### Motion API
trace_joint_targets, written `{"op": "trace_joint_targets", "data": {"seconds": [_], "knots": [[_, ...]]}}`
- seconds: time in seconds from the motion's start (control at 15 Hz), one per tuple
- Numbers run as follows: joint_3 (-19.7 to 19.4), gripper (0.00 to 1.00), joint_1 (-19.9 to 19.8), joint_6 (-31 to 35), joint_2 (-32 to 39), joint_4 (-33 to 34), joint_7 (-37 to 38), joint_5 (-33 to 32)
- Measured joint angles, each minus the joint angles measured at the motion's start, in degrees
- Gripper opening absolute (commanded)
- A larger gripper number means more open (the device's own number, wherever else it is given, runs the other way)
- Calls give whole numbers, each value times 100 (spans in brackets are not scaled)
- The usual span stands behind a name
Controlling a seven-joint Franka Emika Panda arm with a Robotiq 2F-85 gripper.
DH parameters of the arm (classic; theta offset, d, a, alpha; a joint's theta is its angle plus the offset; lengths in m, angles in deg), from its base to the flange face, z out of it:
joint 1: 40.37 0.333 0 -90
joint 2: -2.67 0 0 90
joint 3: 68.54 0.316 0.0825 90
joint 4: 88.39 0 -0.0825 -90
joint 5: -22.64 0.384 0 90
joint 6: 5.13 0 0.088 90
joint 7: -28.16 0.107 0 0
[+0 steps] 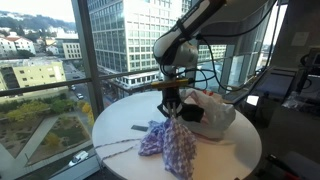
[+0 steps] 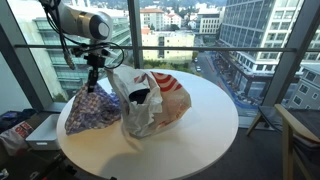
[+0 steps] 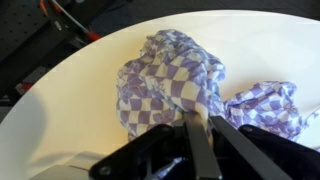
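Note:
My gripper holds the fold, and the cloth's lower folds already rest on the tabletop beside the white plastic bag. I should lower my gripper toward the tabletop there and release the fold.
A purple-and-white checkered cloth (image 1: 170, 142) hangs from my gripper (image 1: 171, 104) above the round white table (image 1: 118, 122). Its lower folds trail down to the tabletop in both exterior views, checkered cloth (image 2: 92, 108) under the gripper (image 2: 94, 82). In the wrist view the gripper (image 3: 199, 125) is shut on a pinched fold of the cloth (image 3: 170, 75), which spreads out below over the table (image 3: 70, 110).
A crumpled white plastic bag with red print (image 2: 150, 100) lies on the table right beside the cloth, bag (image 1: 212, 110) behind it. Tall windows (image 2: 180, 35) surround the table. A chair (image 2: 300, 130) stands to one side, and clutter (image 2: 15, 130) lies on the floor.

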Motion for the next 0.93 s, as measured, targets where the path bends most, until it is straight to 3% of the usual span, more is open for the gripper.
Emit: {"op": "trace_joint_targets", "data": {"seconds": [0.13,0.2,0.33,0.47,0.93], "knots": [[50,9,67,742,14,-292,-1,21],[55,32,116,1124,22,-435,1,7],[46,34,211,1768,63,-671,38,-102],[-12,48,314,2207,98,-842,230,-310],[-379,99,625,2319,-127,-1126,1716,-1221]]}}
